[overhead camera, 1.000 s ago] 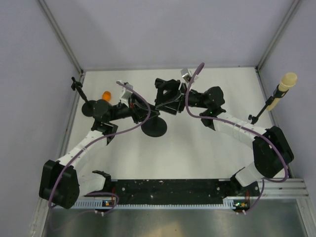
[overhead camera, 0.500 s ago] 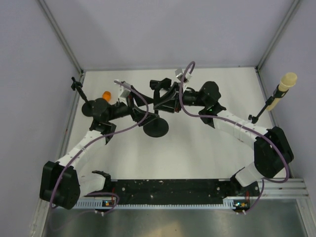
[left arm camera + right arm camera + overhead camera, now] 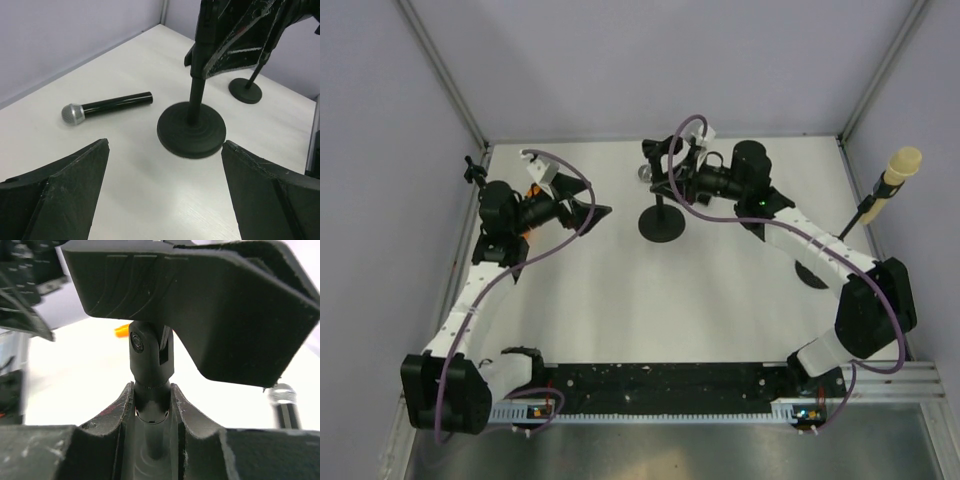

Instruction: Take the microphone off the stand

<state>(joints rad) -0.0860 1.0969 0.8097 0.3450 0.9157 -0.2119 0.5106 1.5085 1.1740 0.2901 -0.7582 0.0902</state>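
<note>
The right gripper carries the stand outward past the microphone (image 3: pixel 107 106) next and releases it, since the open tabletop by the back wall lies outward of the gripper.
The microphone (image 3: pixel 107 106), black with a silver head, lies flat on the table off the stand, seen small behind the stand in the top view (image 3: pixel 645 173). The black stand (image 3: pixel 661 224) is upright on its round base (image 3: pixel 191 129). My right gripper (image 3: pixel 152 405) is shut on the stand's pole just under its empty clip (image 3: pixel 200 305), toward the back of the table (image 3: pixel 665 172). My left gripper (image 3: pixel 164 149) is wide open with nothing between its fingers. It hangs to the left of the stand (image 3: pixel 592 210), facing the stand and the microphone.
A second stand (image 3: pixel 868 212) with a cream microphone (image 3: pixel 900 165) rises at the right wall, its base (image 3: pixel 812 272) on the table. A thin stand (image 3: pixel 475 175) is at the left wall. An orange microphone (image 3: pixel 532 190) shows behind my left arm.
My left gripper has opened and drawn back to the left. The microphone now lies on the table. My right gripper has closed on the stand and shifted it toward the back right.
</note>
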